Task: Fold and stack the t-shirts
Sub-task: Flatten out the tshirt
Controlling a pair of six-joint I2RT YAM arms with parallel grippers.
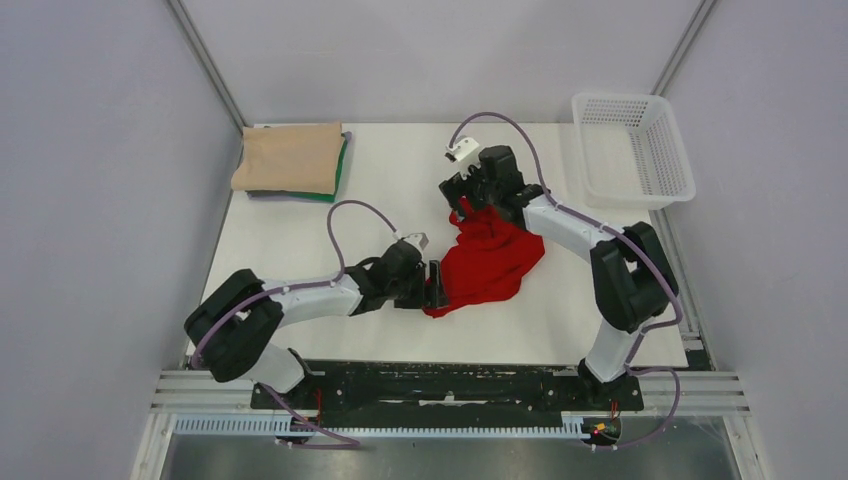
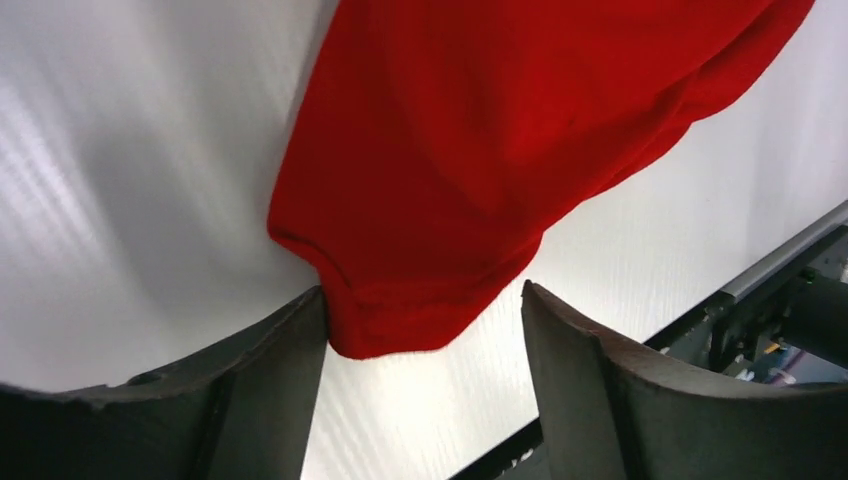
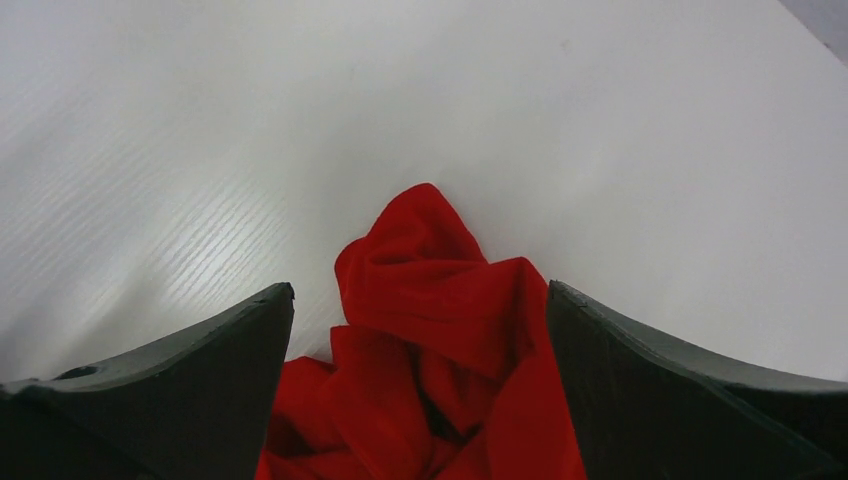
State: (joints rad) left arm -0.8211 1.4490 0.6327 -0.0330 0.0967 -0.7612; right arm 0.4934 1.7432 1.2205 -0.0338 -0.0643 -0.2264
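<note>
Next, my right gripper lowers onto the raised heap (image 1: 467, 209) (image 3: 425, 270) at the red t-shirt's far end and closes, since that cloth lies below, between the open fingers.
A bright red t-shirt (image 1: 490, 262) lies crumpled in the middle of the white table (image 1: 300, 240). My left gripper (image 1: 437, 285) sits low at its near left corner. In the left wrist view the left gripper (image 2: 423, 300) is open, with a hem corner of the red t-shirt (image 2: 480, 150) between the jaws and touching the left finger (image 2: 270, 370). My right gripper (image 1: 466, 197) is at the shirt's far end. It stands open (image 3: 420, 290) astride a raised bunch of red cloth (image 3: 430, 300). A folded beige t-shirt (image 1: 290, 157) rests on a folded dark green t-shirt (image 1: 341, 168) at the back left.
A white plastic mesh basket (image 1: 668, 150) stands at the back right corner. Grey walls close in the table on both sides. The metal rail and arm bases (image 1: 450, 385) run along the near edge.
</note>
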